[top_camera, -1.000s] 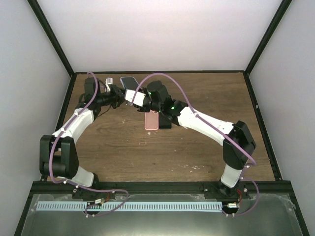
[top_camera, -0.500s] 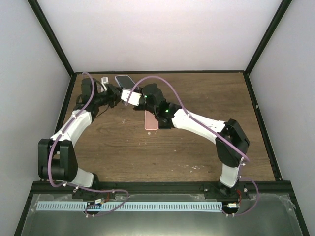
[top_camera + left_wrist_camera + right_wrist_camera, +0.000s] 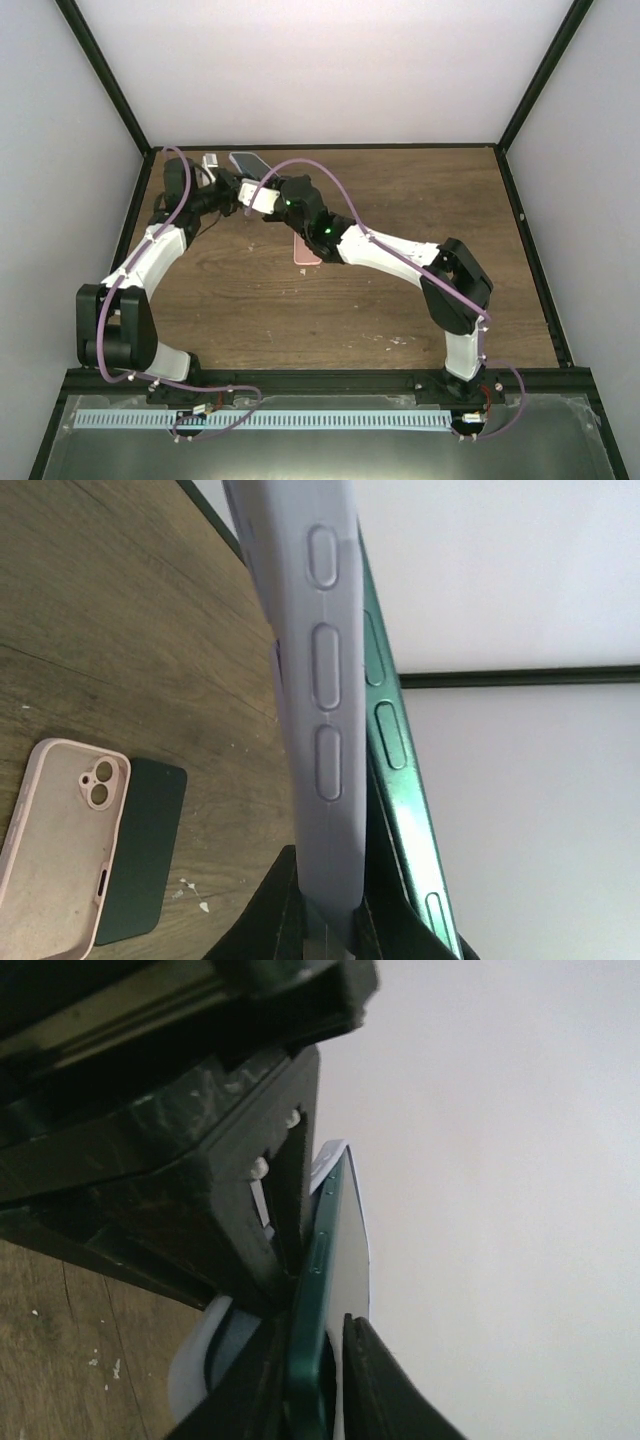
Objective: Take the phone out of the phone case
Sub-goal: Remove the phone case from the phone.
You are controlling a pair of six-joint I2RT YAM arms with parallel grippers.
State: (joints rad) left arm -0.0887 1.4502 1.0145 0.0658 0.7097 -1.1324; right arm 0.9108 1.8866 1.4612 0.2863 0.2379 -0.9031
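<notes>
My left gripper needs to draw back next, lower the lavender case (image 3: 248, 162) flat and release it, because bare wood by the pink case's free edge lies below and back.
A lavender phone case (image 3: 325, 730) stands on edge between my left gripper's (image 3: 330, 925) jaws, which are shut on its lower end. A green phone (image 3: 400, 770) leans away from the case on its right side, partly out of it. My right gripper (image 3: 320, 1380) is shut on the green phone's edge (image 3: 318, 1300), with the lavender case (image 3: 200, 1370) just to its left. In the top view the two grippers, left (image 3: 234, 186) and right (image 3: 258, 186), meet at the back left of the table, holding the phone and case (image 3: 248, 162) in the air.
A pink empty case (image 3: 306, 250) lies on the wooden table (image 3: 420, 190), also in the left wrist view (image 3: 55, 850), beside a dark phone lying screen up. The enclosure's black frame (image 3: 120, 110) and white walls stand close behind the grippers.
Both grippers have moved left and towards the back wall with the phone and case between them. The right arm has stretched further left.
</notes>
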